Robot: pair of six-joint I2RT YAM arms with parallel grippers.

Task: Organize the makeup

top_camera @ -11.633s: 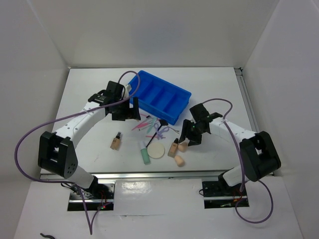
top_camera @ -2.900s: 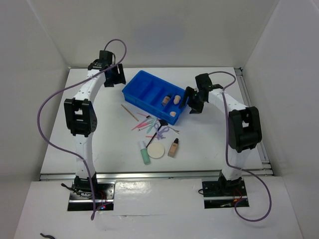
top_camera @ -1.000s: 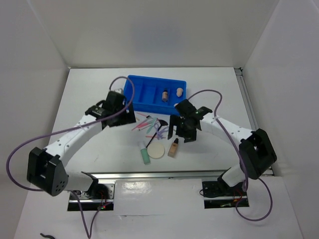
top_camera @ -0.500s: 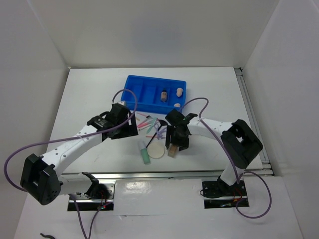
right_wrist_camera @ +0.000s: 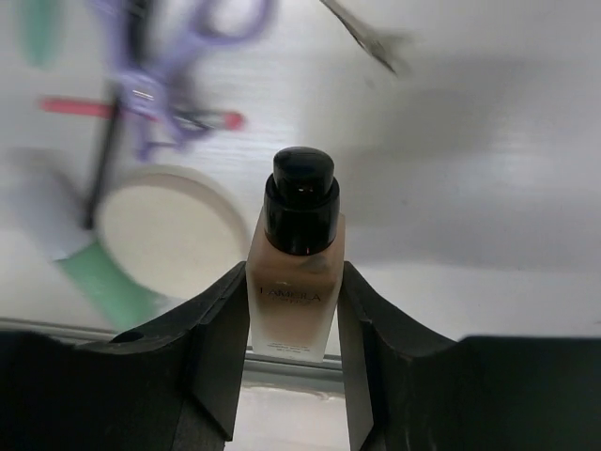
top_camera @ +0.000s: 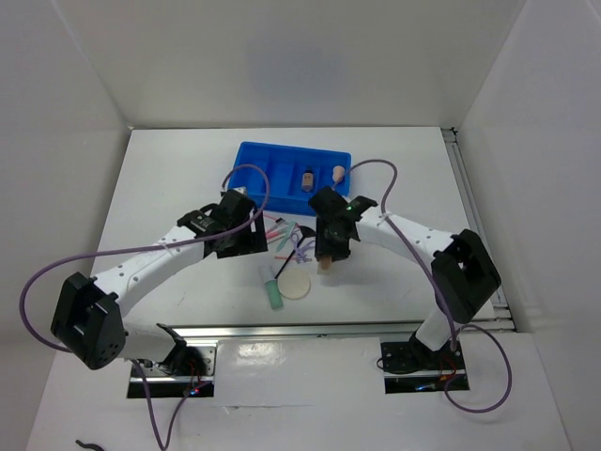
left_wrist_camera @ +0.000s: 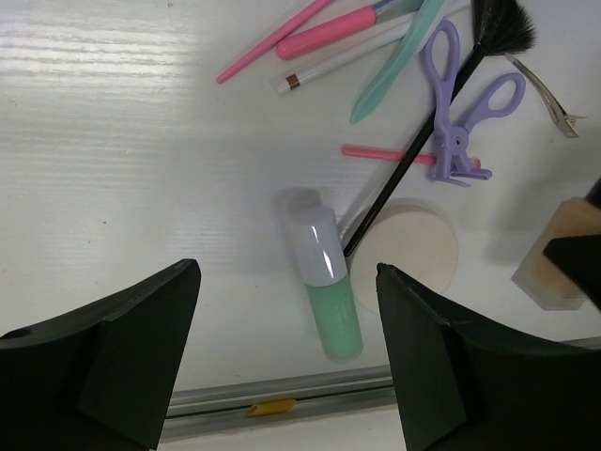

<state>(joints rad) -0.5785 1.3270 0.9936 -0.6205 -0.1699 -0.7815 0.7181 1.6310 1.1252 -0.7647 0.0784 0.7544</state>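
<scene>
A similar bottle already lies in one of the blue tray's sections (top_camera: 294,179), so my right gripper will move its bottle outward over the tray's near side to that section.
My right gripper (right_wrist_camera: 293,282) is shut on a beige dark-capped bottle (right_wrist_camera: 293,246), gripping it by both sides; from above, the right gripper (top_camera: 327,252) hangs just in front of the blue tray (top_camera: 272,162). My left gripper (left_wrist_camera: 286,274) stands open over the mint-green tube (left_wrist_camera: 329,296), which lies flat on the table. The round cream puff (left_wrist_camera: 413,254) lies beside the tube, with the black brush (left_wrist_camera: 441,117) and pink and green sticks (left_wrist_camera: 338,23) behind it. A second bottle (top_camera: 307,178) and a peach sponge (top_camera: 337,174) lie in the tray.
A purple eyelash curler (left_wrist_camera: 460,103) lies across the brush, with a thin metal clip (left_wrist_camera: 545,89) to its right. The table's metal front rail (left_wrist_camera: 282,390) runs close below the tube. White walls enclose the table on three sides.
My right gripper has closed on the bottle and carried it a little back toward the tray. My left arm has swung right, and its gripper has stayed open.
</scene>
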